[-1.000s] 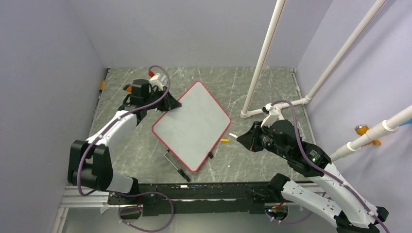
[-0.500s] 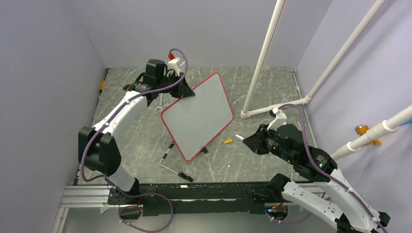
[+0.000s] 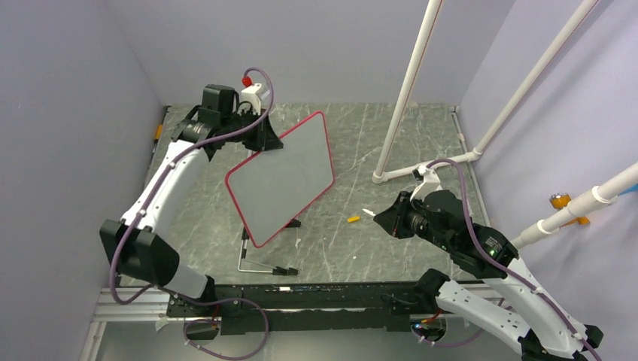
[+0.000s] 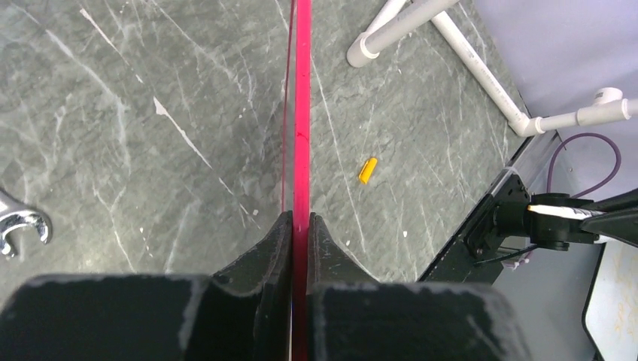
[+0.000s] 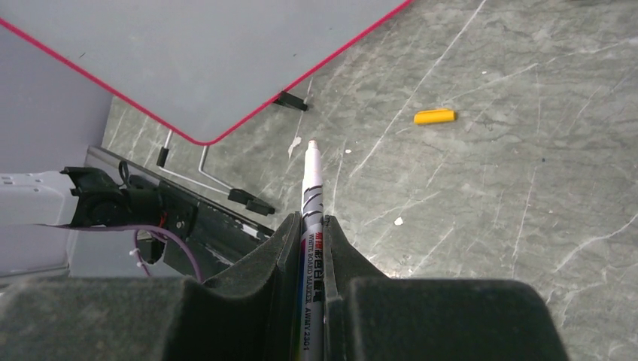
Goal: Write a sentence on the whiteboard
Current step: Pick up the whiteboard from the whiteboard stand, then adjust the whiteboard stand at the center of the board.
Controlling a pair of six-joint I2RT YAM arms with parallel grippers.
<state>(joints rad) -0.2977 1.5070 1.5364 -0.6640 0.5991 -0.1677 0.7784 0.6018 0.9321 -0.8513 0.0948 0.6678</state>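
Note:
The whiteboard (image 3: 280,180) hangs tilted above the table, so my left gripper next needs to go down and back, set the board's lower edge on the wire stand and let go.
The whiteboard (image 3: 280,180), white with a thin red-pink frame, is lifted off the table and tilted. My left gripper (image 3: 261,143) is shut on its upper edge. In the left wrist view the frame (image 4: 302,113) runs edge-on between the closed jaws (image 4: 300,219). The board's face shows no writing, so the sentence is not in view. My right gripper (image 3: 382,216) is shut on a white whiteboard marker (image 5: 311,188), uncapped, with its tip pointing toward the board's lower corner (image 5: 218,53) and apart from it.
An orange marker cap (image 3: 352,219) lies on the grey table between the board and my right gripper. A wire stand with black clips (image 3: 263,263) sits under the board's lower edge. A wrench (image 4: 19,226) lies at the left. White PVC pipes (image 3: 410,83) stand at back right.
My left arm lifted the whiteboard higher above the table, tilted it up and swung it left. The wire stand shifted left with it. My right gripper with the marker barely moved.

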